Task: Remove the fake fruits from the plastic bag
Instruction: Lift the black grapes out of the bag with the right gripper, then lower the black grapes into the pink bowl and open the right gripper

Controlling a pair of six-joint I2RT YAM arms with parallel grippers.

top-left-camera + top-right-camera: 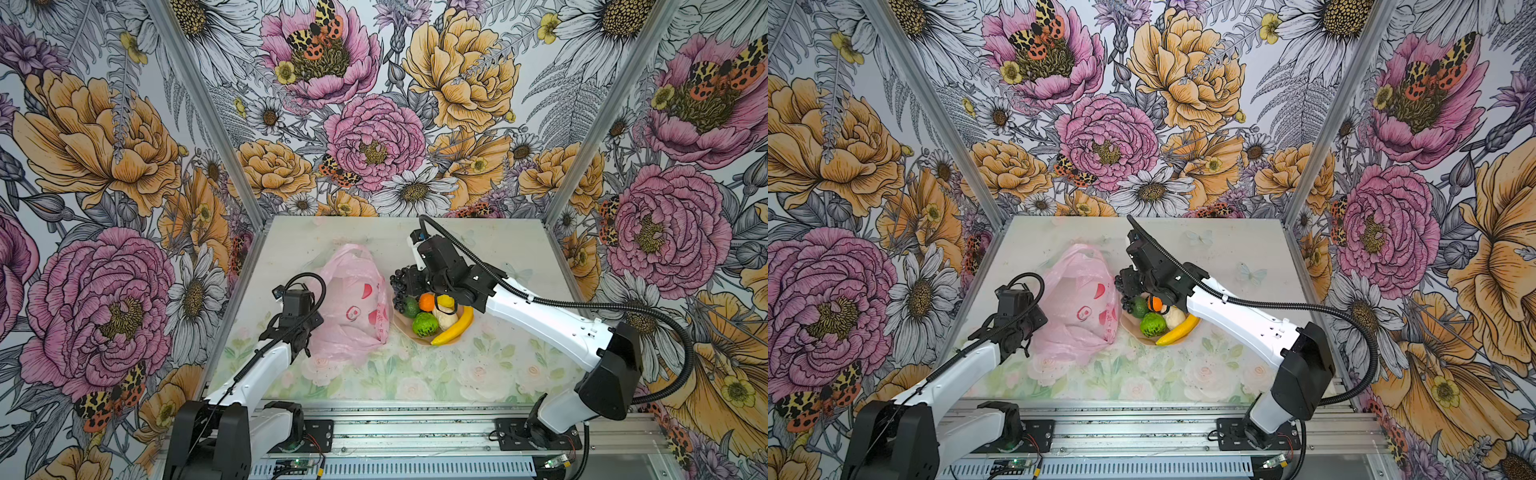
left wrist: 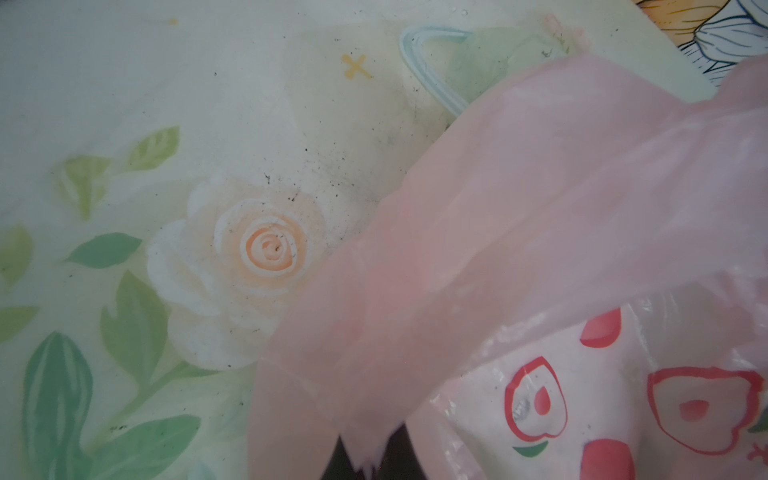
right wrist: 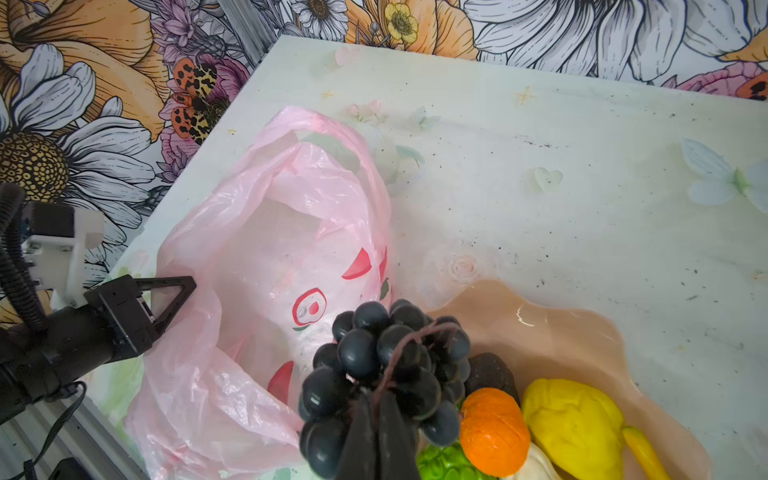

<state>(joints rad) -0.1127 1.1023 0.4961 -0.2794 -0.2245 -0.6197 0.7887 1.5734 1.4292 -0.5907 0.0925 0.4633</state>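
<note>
My right gripper should move the grapes to the bowl's bare far side (image 3: pixel 524 329) below it, farther from the bag. Next it needs to lower them and let go of the stem.
The pink plastic bag (image 1: pixel 353 299) (image 1: pixel 1075 303) (image 3: pixel 270 249) lies crumpled left of centre, its mouth facing up. My left gripper (image 1: pixel 306 338) (image 2: pixel 374 461) is shut on a fold of its near left edge (image 2: pixel 498 249). My right gripper (image 1: pixel 409 282) (image 3: pixel 376 399) is shut on the stem of the dark grape bunch (image 1: pixel 398 286) (image 3: pixel 374 353), which hangs between the bag and the bowl's left rim. In the bowl lie the avocado (image 1: pixel 411 306), orange (image 1: pixel 427 302), lemon (image 1: pixel 445 300), cream lump (image 1: pixel 444 318), lime-green ball (image 1: pixel 424 324) and banana (image 1: pixel 455 326). No fruit shows through the bag.
The peach scalloped bowl (image 1: pixel 419 341) (image 3: pixel 561 332) stands right of the bag, nearly touching it. Floral walls with metal posts close off the left, back and right of the table (image 1: pixel 478 374). The arm bases sit on a rail along the front edge.
</note>
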